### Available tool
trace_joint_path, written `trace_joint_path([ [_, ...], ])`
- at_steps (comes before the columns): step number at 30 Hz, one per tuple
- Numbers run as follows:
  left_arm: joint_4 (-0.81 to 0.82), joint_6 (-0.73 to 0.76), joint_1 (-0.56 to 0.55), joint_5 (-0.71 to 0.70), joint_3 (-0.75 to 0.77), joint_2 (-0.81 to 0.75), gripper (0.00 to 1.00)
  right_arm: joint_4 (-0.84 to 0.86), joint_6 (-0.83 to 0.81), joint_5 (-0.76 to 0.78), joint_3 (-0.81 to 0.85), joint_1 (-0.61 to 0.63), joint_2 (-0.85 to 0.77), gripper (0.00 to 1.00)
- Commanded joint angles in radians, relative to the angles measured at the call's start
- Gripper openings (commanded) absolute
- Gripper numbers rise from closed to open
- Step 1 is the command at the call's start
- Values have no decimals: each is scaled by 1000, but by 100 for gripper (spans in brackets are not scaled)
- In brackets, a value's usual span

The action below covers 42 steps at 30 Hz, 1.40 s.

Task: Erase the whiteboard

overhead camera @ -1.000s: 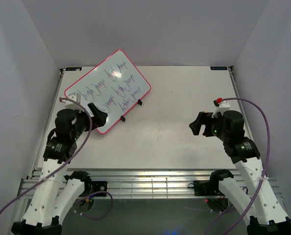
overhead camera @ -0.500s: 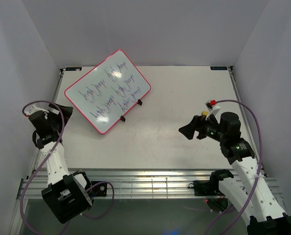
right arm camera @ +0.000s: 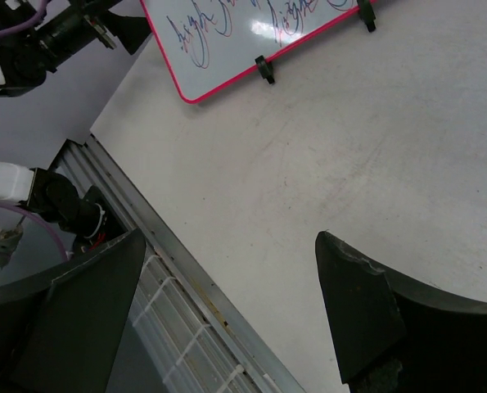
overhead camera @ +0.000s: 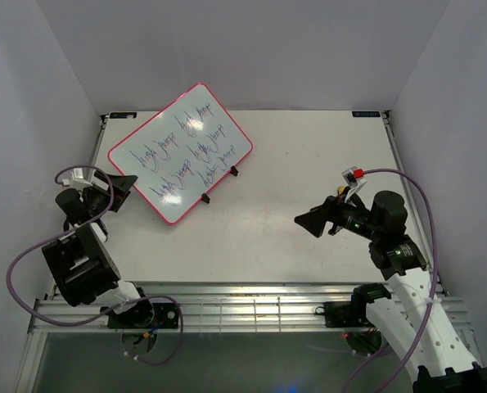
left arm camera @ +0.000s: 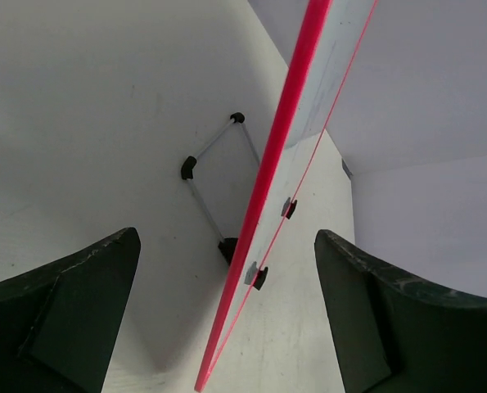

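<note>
I need to bring my left gripper to the right in the top view, onto the whiteboard's pink-red side rim (overhead camera: 135, 187) (left arm camera: 241, 258), and close it, because that rim is still beyond the open fingertips.
The whiteboard (overhead camera: 180, 151) stands tilted on its silver-grey wire stand with black joints at the back left of the table, with a pink-red rim and blue-purple scribbled writing. My left gripper (overhead camera: 124, 192) is open and empty just left of the board's lower-left edge. In the left wrist view the board's rim (left arm camera: 263, 192) shows edge-on between the open fingers (left arm camera: 71, 311), with the wire stand (left arm camera: 214, 160) behind it. My right gripper (overhead camera: 307, 223) is open and empty above the table's right-middle, well apart from the board. The right wrist view shows the board's lower edge (right arm camera: 259, 24) far ahead of the gripper (right arm camera: 227, 319).
White walls close in the table on the left, back and right. A slotted metal rail (overhead camera: 251, 307) runs along the near edge and shows in the right wrist view (right arm camera: 169, 303). Purple cables loop from both arms. The left arm (right arm camera: 55, 37) shows in the right wrist view.
My left arm pulled away from the board's lower-left edge, moved down and a little left, and its gripper now points back at the board's edge. My right gripper moved left toward the table's middle.
</note>
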Motion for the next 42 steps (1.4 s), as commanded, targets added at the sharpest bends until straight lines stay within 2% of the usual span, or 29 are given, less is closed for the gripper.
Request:
trace_joint_path([
  [1, 317, -65, 8, 171, -1, 101, 98, 94, 33, -71, -2, 1, -29, 90],
  [2, 399, -100, 2, 207, -4, 136, 97, 92, 30, -69, 4, 0, -31, 90],
  [3, 611, -194, 2, 277, -9, 212, 95, 88, 19, -66, 9, 1, -29, 90],
  [5, 826, -316, 2, 319, -21, 296, 92, 71, 8, -72, 24, 1, -20, 90],
  [6, 993, -412, 2, 352, -15, 337, 85, 65, 2, -80, 29, 1, -14, 90],
  [7, 1023, -433, 2, 359, -6, 400, 83, 63, -3, -86, 32, 1, -11, 90],
  [12, 979, -370, -4, 316, 6, 400, 79, 17, -35, -78, 63, 1, 1, 90],
  [15, 872, -297, -24, 294, 31, 376, 79, 13, -43, -74, 64, 1, 4, 90],
  [18, 846, -258, -47, 287, 45, 394, 76, 9, -41, -78, 63, 1, 9, 90],
  [21, 768, -211, -69, 270, 66, 387, 70, -4, -46, -81, 72, 1, 0, 90],
  [25, 617, -93, -101, 222, 103, 336, 54, -29, -59, -72, 98, 1, -8, 90],
  [26, 614, -93, -101, 216, 105, 334, 48, -33, -59, -74, 107, 1, -8, 90],
  [31, 616, -105, -101, 238, 132, 367, 44, -27, -56, -83, 110, 1, -10, 91],
  [33, 622, -108, -103, 238, 134, 376, 36, -23, -53, -83, 107, 1, -10, 91],
  [35, 631, -108, -101, 239, 134, 385, 32, -23, -53, -84, 104, 1, -6, 91],
  [38, 648, -113, -101, 239, 126, 397, 32, -18, -53, -84, 101, 1, 0, 91],
  [39, 654, -113, -103, 239, 123, 399, 37, -18, -55, -86, 101, 1, 1, 91],
  [40, 660, -116, -103, 238, 117, 402, 46, -15, -53, -87, 100, 0, 4, 91],
  [42, 679, -122, -101, 244, 115, 408, 50, -11, -50, -89, 97, 1, 6, 92],
])
